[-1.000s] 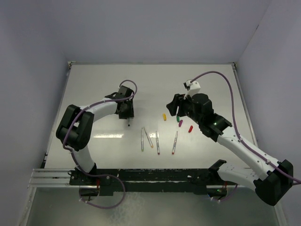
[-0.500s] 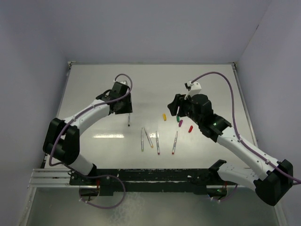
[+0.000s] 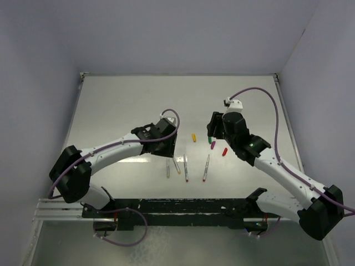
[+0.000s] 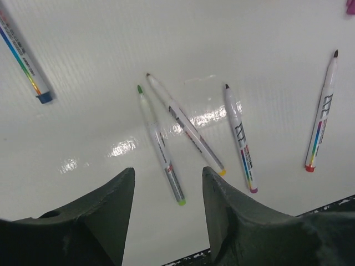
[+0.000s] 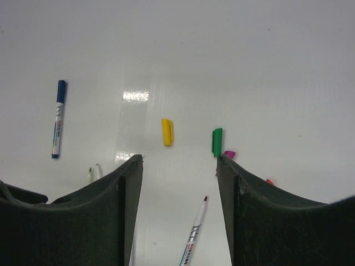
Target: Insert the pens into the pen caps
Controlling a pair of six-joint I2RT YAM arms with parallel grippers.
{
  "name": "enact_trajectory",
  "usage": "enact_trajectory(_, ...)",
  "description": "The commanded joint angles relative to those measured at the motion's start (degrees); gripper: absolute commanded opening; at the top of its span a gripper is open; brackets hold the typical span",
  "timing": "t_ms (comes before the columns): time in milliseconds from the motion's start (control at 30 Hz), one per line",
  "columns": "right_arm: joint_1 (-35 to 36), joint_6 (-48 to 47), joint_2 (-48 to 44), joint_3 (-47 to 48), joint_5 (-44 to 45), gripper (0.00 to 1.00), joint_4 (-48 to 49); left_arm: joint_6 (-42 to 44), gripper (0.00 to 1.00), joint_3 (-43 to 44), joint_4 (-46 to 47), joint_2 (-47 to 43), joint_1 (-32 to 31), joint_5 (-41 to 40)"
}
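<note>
Next, my left gripper moves down and back to the rear of the green-ended pen's body (image 3: 168,169) (image 4: 170,170), and this leaves the pen's green tip clear.
Four uncapped pale pens lie in a row near the front: green-ended (image 4: 161,147), yellow-ended (image 4: 186,128), purple-ended (image 4: 239,138) and red-ended (image 4: 321,116). A fifth pen (image 5: 57,119) wears a dark blue cap and lies apart to the left. The yellow cap (image 5: 167,132), green cap (image 5: 217,142), purple cap (image 5: 229,154) and red cap (image 5: 269,181) lie loose. My left gripper (image 3: 166,148) is open and empty above the row, and in the left wrist view (image 4: 167,172) the green-ended pen lies between the jaws. My right gripper (image 3: 212,126) is open and empty above the caps (image 5: 179,158).
The white tabletop (image 3: 122,105) is walled at the back and sides. A black rail (image 3: 183,206) with the arm bases runs along the near edge. In the top view the left arm hides the blue-capped pen.
My left gripper has swung right and nearer, from beside the blue-capped pen to above the pen row, leaving that pen on the table. My right gripper has shifted slightly.
</note>
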Motion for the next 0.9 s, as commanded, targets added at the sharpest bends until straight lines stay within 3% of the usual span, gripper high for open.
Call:
enact_trajectory(0, -0.4, 2.0, -3.1, -1.5, 4.2, 0.58, -0.2, -3.6, 0.56, -1.0, -1.6, -0.8, -2.8, 0.0)
enact_trajectory(867, -0.5, 3.0, -6.3, -2.6, 1.9, 0.58, 0.2, -5.0, 0.5, -2.6, -0.1, 10.0, -4.9, 0.1)
